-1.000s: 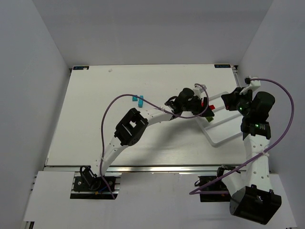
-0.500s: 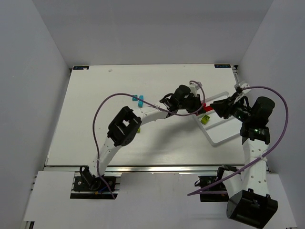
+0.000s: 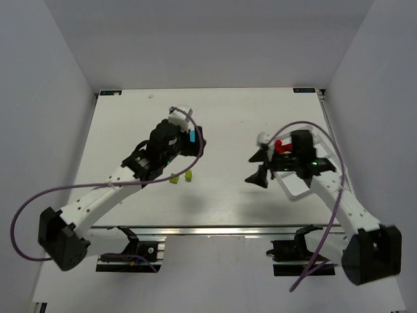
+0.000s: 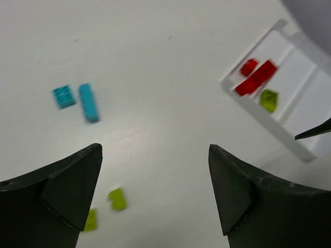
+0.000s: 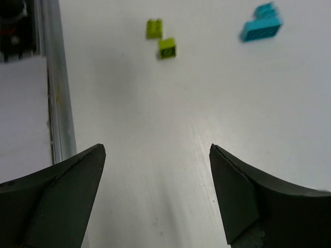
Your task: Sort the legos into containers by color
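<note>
The nearer lime lego is closest to my right gripper's open fingers. My right gripper will swing away from the tray (image 3: 294, 190) and down around that lego next.
Two cyan legos (image 4: 89, 102) lie together on the table, also seen in the top view (image 3: 193, 136) beside my left gripper (image 3: 197, 146). Two lime legos (image 3: 180, 177) lie just in front of it, low in the left wrist view (image 4: 117, 199). The white tray (image 4: 258, 111) holds red legos (image 4: 256, 77) in one container and a lime lego (image 4: 268, 99) in the neighbouring one. My left gripper (image 4: 155, 150) is open and empty. My right gripper (image 3: 257, 168) hovers left of the tray (image 3: 294, 190), open and empty (image 5: 156, 147), facing the lime legos (image 5: 167, 47) and cyan legos (image 5: 261, 26).
The table's metal front rail (image 5: 54, 93) runs along the left of the right wrist view. White enclosure walls stand on three sides. Purple cables loop from both arms, the right one (image 3: 306, 127) arching above the tray.
Both arms have drawn away from the tray. The left swung far left to the cyan legos, the right moved left off the tray. Both grippers have opened.
</note>
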### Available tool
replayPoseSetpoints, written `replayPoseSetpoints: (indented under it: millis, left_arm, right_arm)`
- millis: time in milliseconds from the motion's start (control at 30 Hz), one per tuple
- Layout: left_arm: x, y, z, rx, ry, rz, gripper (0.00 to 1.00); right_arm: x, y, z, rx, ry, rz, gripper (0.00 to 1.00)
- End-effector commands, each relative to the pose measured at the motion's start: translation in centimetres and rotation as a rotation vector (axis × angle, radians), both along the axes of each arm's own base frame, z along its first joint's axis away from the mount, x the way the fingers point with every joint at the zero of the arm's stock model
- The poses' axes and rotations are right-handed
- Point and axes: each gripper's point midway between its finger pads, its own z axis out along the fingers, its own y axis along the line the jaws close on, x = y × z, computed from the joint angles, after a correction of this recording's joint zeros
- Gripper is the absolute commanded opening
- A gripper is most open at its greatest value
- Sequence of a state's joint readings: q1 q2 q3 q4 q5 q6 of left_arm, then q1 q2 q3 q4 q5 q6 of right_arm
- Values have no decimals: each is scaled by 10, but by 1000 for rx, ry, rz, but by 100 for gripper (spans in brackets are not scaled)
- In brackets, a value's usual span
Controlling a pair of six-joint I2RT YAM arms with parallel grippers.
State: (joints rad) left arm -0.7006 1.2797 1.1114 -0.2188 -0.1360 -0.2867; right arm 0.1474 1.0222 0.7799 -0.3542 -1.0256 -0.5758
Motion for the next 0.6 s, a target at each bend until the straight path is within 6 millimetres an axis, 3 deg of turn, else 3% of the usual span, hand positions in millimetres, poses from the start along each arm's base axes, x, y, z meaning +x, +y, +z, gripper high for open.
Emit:
replayPoseSetpoints:
  millis: [0,67,100,167,200,233,267,300,333,367,400,433,467,500,567]
  left_arm:
    - [-20,78,-63,295,43,183,94]
    - [-30,99,-57,281,0,243,94]
    - [-32,113,-65,302,-7,298,94]
    - [-38,129,-41,261,-63,368,94]
    - [-41,136,-32,256,-89,404,95]
    - [-41,154,-24,254,-115,483,95]
    - [-47,165,-9,216,-160,524,95]
    - [-51,177,-5,219,-184,564,97]
    - [-55,189,-2,226,-201,616,97]
    - [-59,199,3,222,-217,650,97]
    - [-66,210,13,187,-250,685,98]
    - [-70,219,13,186,-264,721,98]
    - [-73,224,18,170,-283,738,98]
    - [-78,229,24,138,-304,750,98]
    - [-81,232,27,116,-316,758,98]
  right_arm:
    - [5,44,-54,-263,-12,39,87]
    - [16,63,-63,-334,-22,32,89]
    - [13,84,-86,-409,10,53,89]
    - [30,106,-84,-428,9,30,89]
    - [32,118,-103,-466,54,33,89]
    - [32,129,-106,-474,61,43,89]
    - [42,144,-95,-456,37,45,89]
    - [41,154,-112,-494,72,61,89]
    - [41,163,-114,-497,82,69,89]
    - [49,179,-102,-477,55,73,89]
    - [51,185,-118,-504,81,80,89]
    - [53,192,-122,-510,81,84,89]
    - [57,204,-115,-497,60,87,89]
    - [58,207,-129,-518,77,94,89]
    - [60,221,-134,-524,76,114,89]
